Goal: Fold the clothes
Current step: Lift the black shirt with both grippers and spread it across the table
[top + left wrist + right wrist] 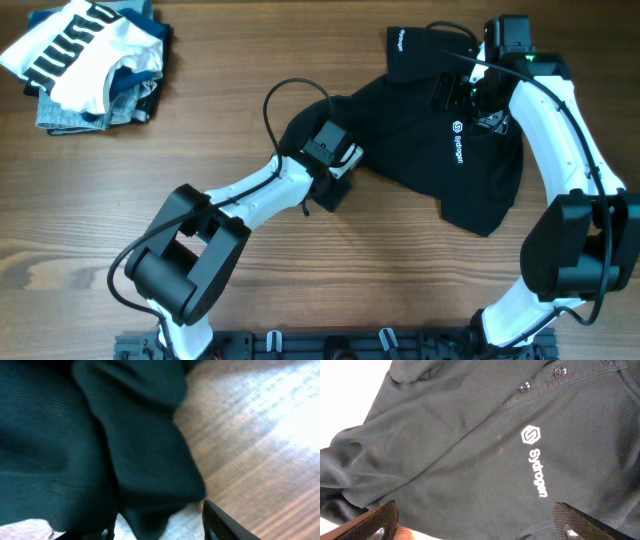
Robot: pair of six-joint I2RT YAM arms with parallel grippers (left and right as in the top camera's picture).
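Observation:
The robot's right gripper will draw back toward the robot's base and down onto the shirt's corner [482,220], because that corner sticks out onto bare table past the white logo [458,145].
The black short-sleeved shirt [420,160] lies crumpled on the wooden table, right of centre, with its white chest logo [458,145] facing up. My left gripper [335,165] is at the shirt's left edge. In the left wrist view the left gripper [160,530] is open, and a fold of the shirt [140,450] hangs between its fingers. My right gripper [470,95] hovers over the collar area. In the right wrist view the right gripper [477,527] is wide open above the shirt's chest [470,460], near the logo [535,460] and the placket buttons.
A pile of other garments [95,60], white with black stripes on blue and grey, sits at the far left corner. Bare wooden table [300,280] lies in front of the shirt. A black cable [280,100] loops above the left arm.

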